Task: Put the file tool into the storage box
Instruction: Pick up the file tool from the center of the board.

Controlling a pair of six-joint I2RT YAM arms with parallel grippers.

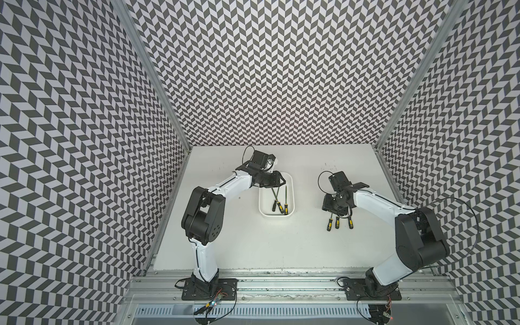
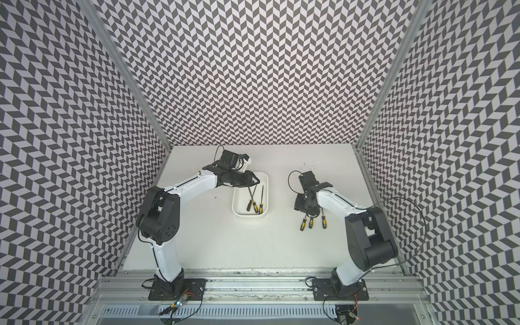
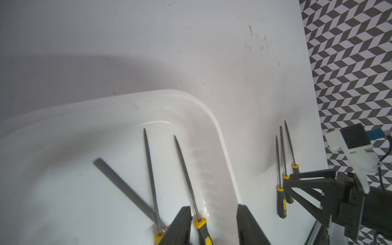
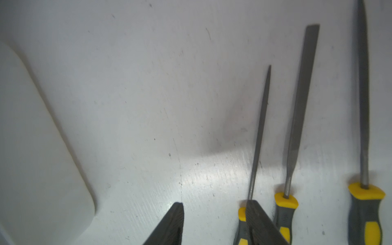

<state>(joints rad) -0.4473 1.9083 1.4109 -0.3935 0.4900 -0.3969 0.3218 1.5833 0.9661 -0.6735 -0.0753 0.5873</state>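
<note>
The nearest file's handle (image 4: 241, 229) lies below and back, and the gap holds bare table, so the robot's right gripper should next lower its fingers back astride that handle and close.
The white storage box (image 1: 262, 203) (image 2: 235, 205) (image 3: 212, 118) stands mid-table, and three file tools with black-and-yellow handles (image 1: 280, 203) (image 2: 254, 203) lie inside it. My left gripper (image 1: 282, 180) (image 2: 257, 180) (image 3: 214, 210) hovers open over the box's far end. One file handle (image 3: 201, 224) lies on the box floor between its fingers, not gripped. Three more file tools (image 1: 337, 222) (image 2: 311, 222) (image 4: 301, 106) lie side by side on the table at the right. My right gripper (image 4: 214, 204) is low over their handles and open. One finger (image 4: 261, 220) overlaps the nearest file's handle, with bare table in the gap.
The patterned enclosure walls (image 1: 84, 140) close in the table on three sides. An aluminium rail (image 1: 281, 277) with both arm bases runs along the front edge. The box's side (image 4: 31, 148) shows near my right gripper.
</note>
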